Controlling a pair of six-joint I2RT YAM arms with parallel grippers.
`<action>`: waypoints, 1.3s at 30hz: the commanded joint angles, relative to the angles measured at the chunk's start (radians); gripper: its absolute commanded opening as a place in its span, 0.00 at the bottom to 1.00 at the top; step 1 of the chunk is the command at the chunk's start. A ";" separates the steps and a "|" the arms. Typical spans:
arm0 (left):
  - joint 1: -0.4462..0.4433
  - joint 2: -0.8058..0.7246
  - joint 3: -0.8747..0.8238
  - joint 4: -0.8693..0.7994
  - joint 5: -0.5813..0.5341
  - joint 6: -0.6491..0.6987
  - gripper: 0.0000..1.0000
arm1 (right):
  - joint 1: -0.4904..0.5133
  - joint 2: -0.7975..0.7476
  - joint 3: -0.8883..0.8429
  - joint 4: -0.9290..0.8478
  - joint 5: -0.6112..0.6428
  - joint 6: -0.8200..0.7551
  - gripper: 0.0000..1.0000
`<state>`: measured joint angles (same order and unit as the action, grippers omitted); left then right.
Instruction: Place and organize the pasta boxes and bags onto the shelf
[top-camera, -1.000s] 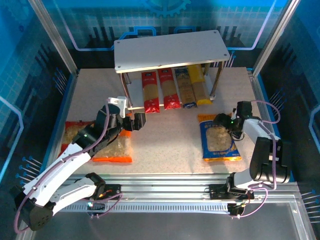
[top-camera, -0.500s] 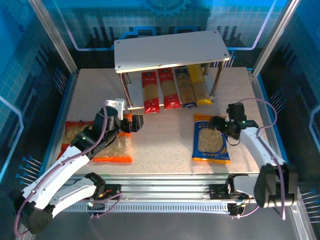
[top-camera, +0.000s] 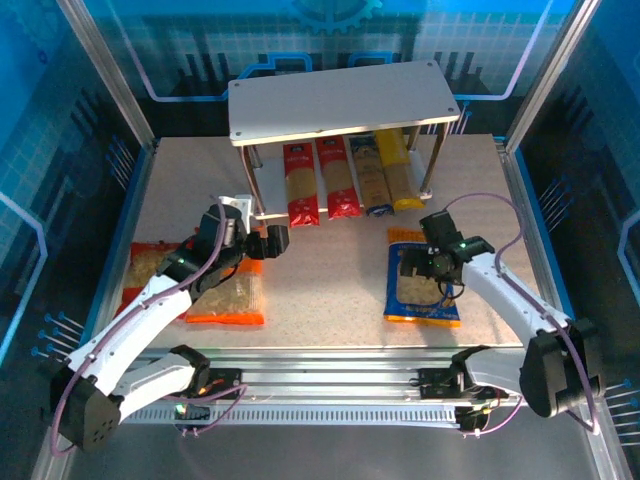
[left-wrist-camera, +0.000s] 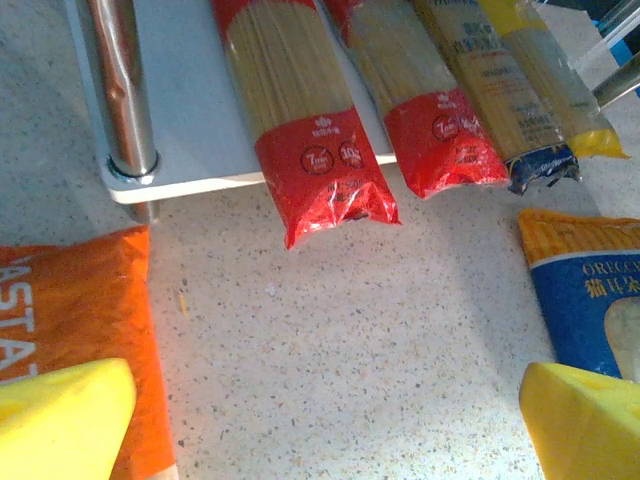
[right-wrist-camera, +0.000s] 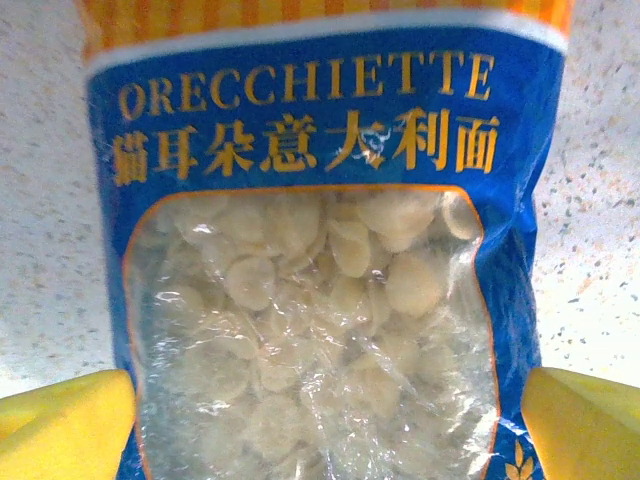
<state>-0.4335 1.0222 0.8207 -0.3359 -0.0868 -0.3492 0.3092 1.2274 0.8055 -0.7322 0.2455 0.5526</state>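
I will move my right gripper down next and close it across the blue bag's clear window (top-camera: 418, 289) (right-wrist-camera: 318, 415) below it, because the open fingers are still above the bag.
Four pasta packs lie side by side on the shelf's lower board (top-camera: 262, 200): two red (top-camera: 300, 185) (top-camera: 337, 178), one dark blue (top-camera: 370, 178), one yellow (top-camera: 400, 172). Their near ends overhang the board (left-wrist-camera: 190, 110) in the left wrist view, red (left-wrist-camera: 300, 130) leftmost. The blue bag (top-camera: 425, 290) lies flat on the table, and my right gripper (top-camera: 420, 262) hovers open over its upper half, a finger on either side of the bag (right-wrist-camera: 320, 250). My left gripper (top-camera: 270, 243) is open above bare table, between the orange bag (top-camera: 230, 295) and the shelf. The red bag (top-camera: 150, 265) lies at the far left.
The shelf's top board (top-camera: 340, 100) is bare and covers the far ends of the packs. A metal leg (left-wrist-camera: 120, 90) stands at the lower board's near left corner. Open table stretches between the orange bag (left-wrist-camera: 70, 300) and the blue bag (left-wrist-camera: 590, 290). Glass walls enclose the table.
My right arm swung left from the blue bag's upper right corner to above its upper half. The bag shifted slightly left and straightened. My left gripper barely moved.
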 joint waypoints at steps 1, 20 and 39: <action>0.008 0.002 -0.016 0.034 0.064 -0.027 1.00 | 0.018 0.046 -0.009 -0.017 0.056 0.040 1.00; 0.035 -0.005 -0.039 0.034 0.068 -0.023 1.00 | 0.034 0.272 0.015 0.073 0.027 -0.007 0.99; 0.042 -0.013 -0.039 0.032 0.084 -0.027 0.99 | 0.005 0.195 -0.032 0.052 -0.070 -0.045 0.27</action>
<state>-0.4011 1.0241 0.7933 -0.3229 -0.0277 -0.3653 0.3195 1.4307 0.8112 -0.6571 0.2737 0.5110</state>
